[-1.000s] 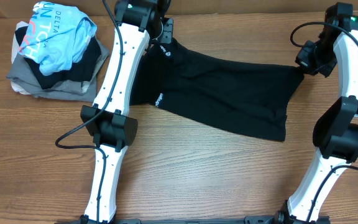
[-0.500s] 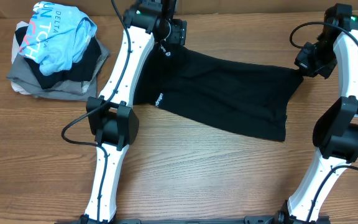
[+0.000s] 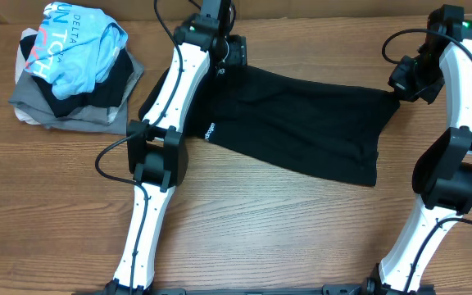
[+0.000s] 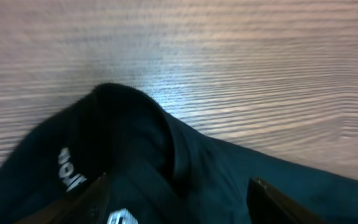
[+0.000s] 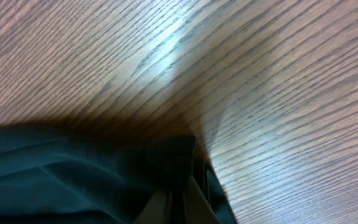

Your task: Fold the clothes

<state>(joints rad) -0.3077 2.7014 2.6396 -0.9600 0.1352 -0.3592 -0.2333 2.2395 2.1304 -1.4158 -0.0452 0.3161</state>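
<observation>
My right gripper should move back over the shirt's end toward the shirt's near corner and let go of the shirt's pinched fold, because that corner lies back from the gripper.
The clothes, a black shirt, lie spread across the middle of the table with a small white logo near the left side. My left gripper hovers open over the shirt's back left corner. In the left wrist view the left gripper has its fingers wide apart above the collar and a white label, with nothing between them. My right gripper is shut on the shirt's far right edge. The right wrist view shows its closed fingers pinching a fold of the black fabric.
At the back left lies a pile of clothes: a light-blue tee on top of a grey folded garment. Bare wooden table runs along the front. The left arm's white links cross the shirt's left end.
My left gripper has opened and let go of the shirt's collar corner, and its arm has shifted a little to the right. The right gripper has stayed shut on the shirt's right edge.
</observation>
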